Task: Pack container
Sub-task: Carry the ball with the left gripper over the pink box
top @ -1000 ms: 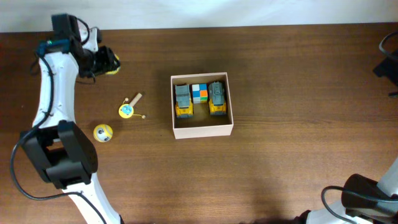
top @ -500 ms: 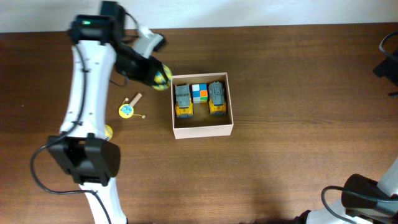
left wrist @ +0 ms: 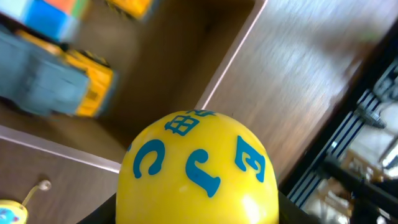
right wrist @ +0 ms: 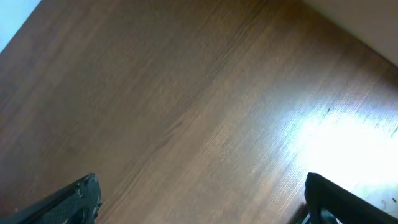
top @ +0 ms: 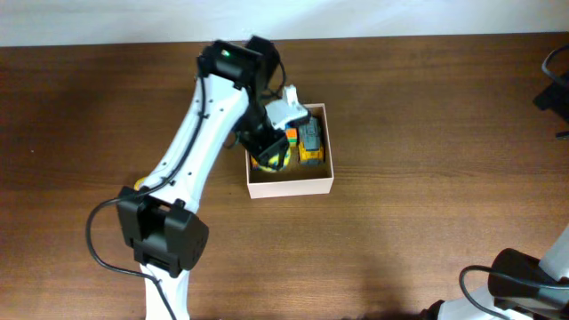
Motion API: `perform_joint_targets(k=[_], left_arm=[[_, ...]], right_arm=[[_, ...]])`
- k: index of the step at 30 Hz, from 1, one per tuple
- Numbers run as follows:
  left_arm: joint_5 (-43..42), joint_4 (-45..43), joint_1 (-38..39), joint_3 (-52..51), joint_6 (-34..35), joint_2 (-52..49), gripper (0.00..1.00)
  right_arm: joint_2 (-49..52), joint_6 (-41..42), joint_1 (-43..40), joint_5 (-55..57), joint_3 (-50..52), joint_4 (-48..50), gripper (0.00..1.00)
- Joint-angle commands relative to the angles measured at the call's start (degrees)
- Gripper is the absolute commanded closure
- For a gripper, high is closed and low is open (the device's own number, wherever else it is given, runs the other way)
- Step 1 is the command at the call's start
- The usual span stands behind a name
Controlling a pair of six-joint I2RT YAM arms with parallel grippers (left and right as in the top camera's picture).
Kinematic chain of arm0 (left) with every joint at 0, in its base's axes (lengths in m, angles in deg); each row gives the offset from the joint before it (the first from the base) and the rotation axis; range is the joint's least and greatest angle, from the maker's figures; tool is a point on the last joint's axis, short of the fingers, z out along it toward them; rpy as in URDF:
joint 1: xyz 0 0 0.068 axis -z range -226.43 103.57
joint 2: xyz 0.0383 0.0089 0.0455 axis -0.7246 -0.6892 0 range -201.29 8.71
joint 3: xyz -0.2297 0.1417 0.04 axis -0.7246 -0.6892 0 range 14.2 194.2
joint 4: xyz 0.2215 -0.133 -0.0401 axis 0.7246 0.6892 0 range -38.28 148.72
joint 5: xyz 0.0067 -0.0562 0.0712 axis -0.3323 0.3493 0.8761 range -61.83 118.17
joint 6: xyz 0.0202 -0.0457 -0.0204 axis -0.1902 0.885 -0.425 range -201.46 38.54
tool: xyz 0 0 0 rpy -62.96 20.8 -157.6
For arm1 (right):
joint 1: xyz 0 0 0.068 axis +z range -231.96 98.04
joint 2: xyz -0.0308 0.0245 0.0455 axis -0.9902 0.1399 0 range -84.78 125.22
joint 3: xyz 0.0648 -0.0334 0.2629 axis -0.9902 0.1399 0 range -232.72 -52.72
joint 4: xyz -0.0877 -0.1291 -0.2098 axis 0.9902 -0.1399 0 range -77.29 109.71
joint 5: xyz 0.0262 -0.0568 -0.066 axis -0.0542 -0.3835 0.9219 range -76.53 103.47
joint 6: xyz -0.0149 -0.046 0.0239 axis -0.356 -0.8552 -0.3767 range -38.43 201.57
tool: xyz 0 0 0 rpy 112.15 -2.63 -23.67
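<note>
The yellow ball in my left gripper goes down into the near corner of the container next, and I release it there.
The container [top: 293, 185] is a square, shallow box with cream walls at the table's middle. It holds a yellow and grey toy truck [top: 310, 140] and a coloured cube [top: 291, 135]. My left gripper [top: 272, 153] is over the container's left half, shut on a yellow ball [left wrist: 199, 168] with blue letters. The ball fills the bottom of the left wrist view, above the container's wall [left wrist: 233, 56], with another truck [left wrist: 56, 87] on the tan floor. My right gripper [right wrist: 205, 205] is open and empty over bare table.
A small yellow round toy [left wrist: 11, 213] with a thin stick lies on the table left of the container. A bit of another yellow ball [top: 137, 185] shows beside my left arm. The right arm's base is at the bottom right corner.
My left arm has swung from the table's far left corner rightward to over the container, carrying the yellow ball. The right arm has not moved.
</note>
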Motion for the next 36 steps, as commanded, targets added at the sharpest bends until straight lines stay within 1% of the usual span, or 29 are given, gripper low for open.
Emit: perform_joint_targets(k=[1, 4, 8, 15, 22, 23, 24, 25, 32, 36], left_arm=[[3.3, -1.2, -0.3, -4.8, -1.2, 0.0, 0.6], [3.5, -3.0, -0.5, -9.1, -1.2, 0.0, 0.6], [4.5, -7.9, -0.7, -13.7, -1.2, 0.0, 0.6], [5.9, -14.5, -0.7, -17.5, -1.2, 0.0, 0.6], [7.2, -14.9, -0.7, -17.6, -1.2, 0.0, 0.6], [7.4, -14.9, -0.7, -17.6, -1.1, 0.0, 0.6], [7.4, -14.9, -0.7, -17.6, -1.2, 0.0, 0.56], [7.6, -14.9, -0.7, -17.6, -1.2, 0.0, 0.55], [7.6, -15.6, -0.7, -17.3, -1.0, 0.0, 0.53], [7.5, -15.4, -0.7, -15.8, -0.5, 0.0, 0.46]], right_arm=[[0.3, 0.7, -0.2, 0.9, 0.2, -0.3, 0.01], [0.3, 0.7, -0.2, 0.9, 0.2, -0.3, 0.01], [0.3, 0.7, -0.2, 0.9, 0.2, -0.3, 0.01], [0.3, 0.7, -0.2, 0.9, 0.2, -0.3, 0.01], [0.3, 0.7, -0.2, 0.9, 0.2, -0.3, 0.01], [0.3, 0.7, -0.2, 0.9, 0.2, -0.3, 0.01], [0.3, 0.7, -0.2, 0.9, 0.2, -0.3, 0.01], [0.3, 0.7, -0.2, 0.9, 0.2, -0.3, 0.01], [0.3, 0.7, -0.2, 0.9, 0.2, -0.3, 0.01], [0.3, 0.7, -0.2, 0.9, 0.2, -0.3, 0.01]])
